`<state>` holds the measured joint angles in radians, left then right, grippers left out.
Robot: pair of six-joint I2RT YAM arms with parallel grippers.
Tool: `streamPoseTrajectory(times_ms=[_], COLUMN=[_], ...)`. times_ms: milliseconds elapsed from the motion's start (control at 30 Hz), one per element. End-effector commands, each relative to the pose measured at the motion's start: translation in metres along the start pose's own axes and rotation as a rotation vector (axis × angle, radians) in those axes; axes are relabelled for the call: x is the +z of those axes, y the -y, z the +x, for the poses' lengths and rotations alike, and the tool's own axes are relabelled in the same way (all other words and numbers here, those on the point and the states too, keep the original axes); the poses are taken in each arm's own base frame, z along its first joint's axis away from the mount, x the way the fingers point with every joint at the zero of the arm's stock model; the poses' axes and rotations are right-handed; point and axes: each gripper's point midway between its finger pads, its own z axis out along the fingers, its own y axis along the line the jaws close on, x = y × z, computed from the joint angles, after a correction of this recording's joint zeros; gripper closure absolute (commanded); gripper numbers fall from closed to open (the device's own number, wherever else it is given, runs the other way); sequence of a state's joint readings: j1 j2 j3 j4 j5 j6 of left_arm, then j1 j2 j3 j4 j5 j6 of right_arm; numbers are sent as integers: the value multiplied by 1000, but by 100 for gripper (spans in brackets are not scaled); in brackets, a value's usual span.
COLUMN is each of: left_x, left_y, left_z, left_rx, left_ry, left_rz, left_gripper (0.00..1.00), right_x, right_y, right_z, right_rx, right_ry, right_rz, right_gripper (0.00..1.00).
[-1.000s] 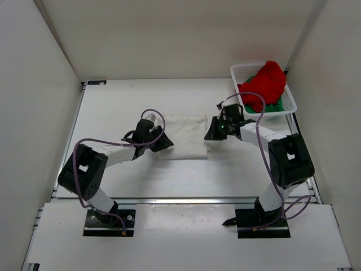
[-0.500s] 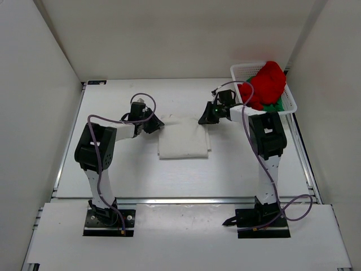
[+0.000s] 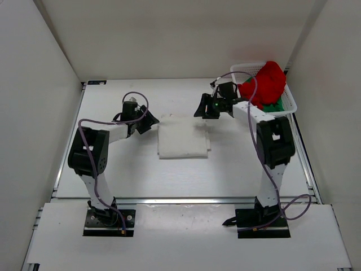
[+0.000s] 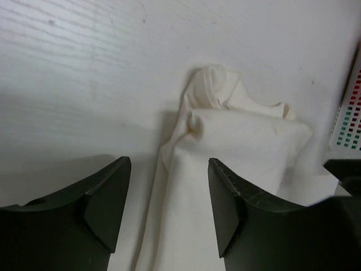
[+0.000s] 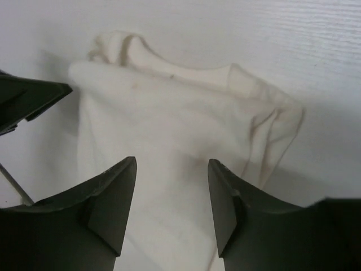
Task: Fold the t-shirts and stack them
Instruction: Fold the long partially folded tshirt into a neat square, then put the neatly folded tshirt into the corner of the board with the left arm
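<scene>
I should bring my left gripper back and down from the white t-shirt's far corner, so that it comes onto the white t-shirt's nearest side edge [image 3: 159,139] [image 4: 154,209].
The white t-shirt [image 3: 181,140] lies folded into a rectangle in the middle of the table. My left gripper [image 3: 149,124] hovers at its far left corner, open, nothing held. My right gripper [image 3: 201,109] stands open just beyond its far right corner. In the left wrist view the open left gripper [image 4: 169,165] frames the white t-shirt [image 4: 242,141] lying below. In the right wrist view the right gripper [image 5: 172,164] is open above the rumpled white t-shirt [image 5: 180,113]. The red t-shirt [image 3: 268,81] is heaped on the green t-shirt [image 3: 276,106] in the basket.
A white mesh basket [image 3: 240,69] sits at the table's far right corner, close behind the right arm. Its mesh wall [image 4: 350,116] shows at the right edge of the left wrist view. White walls enclose the table on three sides.
Both grippers moved toward the far side along the white t-shirt, then opened and let go of it. They now stand just off its far corners.
</scene>
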<state>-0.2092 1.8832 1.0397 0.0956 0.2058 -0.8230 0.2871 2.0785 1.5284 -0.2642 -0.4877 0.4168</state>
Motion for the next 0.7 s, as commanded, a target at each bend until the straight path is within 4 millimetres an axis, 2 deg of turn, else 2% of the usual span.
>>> streamPoseTrajectory(times_ms=[0,67,100,167,300,333,367,433,467,500,533,600,633,667], left_x=[-32,-32,-32,-28,-21,-16,-12,-6,-2,4,7,14,15,17], left_y=[11,11,2,0,-16,-14,-16,-2,-1,22,32,64,71,77], left_z=[-2,27,40,71,102,106,112,115,122,116,114,94,85,66], left_rx=[123,186,224,297,332,329,314,290,258,247,232,236,218,196], left_ry=[51,-18,-60,-149,-246,-259,-280,-280,-302,-273,-263,-207,-193,-159], left_rz=[-15,-21,-44,-64,-100,-83,-77,-15,-2,62,84,129,138,148], left_gripper=[31,29,28,28,30,32,38,61,68,78,85,93,97,99], right_x=[-69,-88,-89,-103,-112,-115,-117,-120,-119,-118,-119,-117,-115,-115], right_y=[-60,-61,-60,-62,-62,-64,-65,-66,-66,-64,-65,-60,-63,-58], right_z=[-34,-9,-1,19,47,53,60,65,72,75,76,86,87,91], right_rx=[-121,-97,-80,-82,-85,-95,-99,-103,-105,-102,-101,-98,-106,-103], right_ry=[190,229,227,261,230,229,228,235,226,222,222,201,195,193], right_rz=[-53,-61,-70,-116,-138,-146,-150,-158,-166,-168,-171,-165,-171,-156], right_gripper=[46,41,39,36,35,35,36,35,35,35,36,36,36,36])
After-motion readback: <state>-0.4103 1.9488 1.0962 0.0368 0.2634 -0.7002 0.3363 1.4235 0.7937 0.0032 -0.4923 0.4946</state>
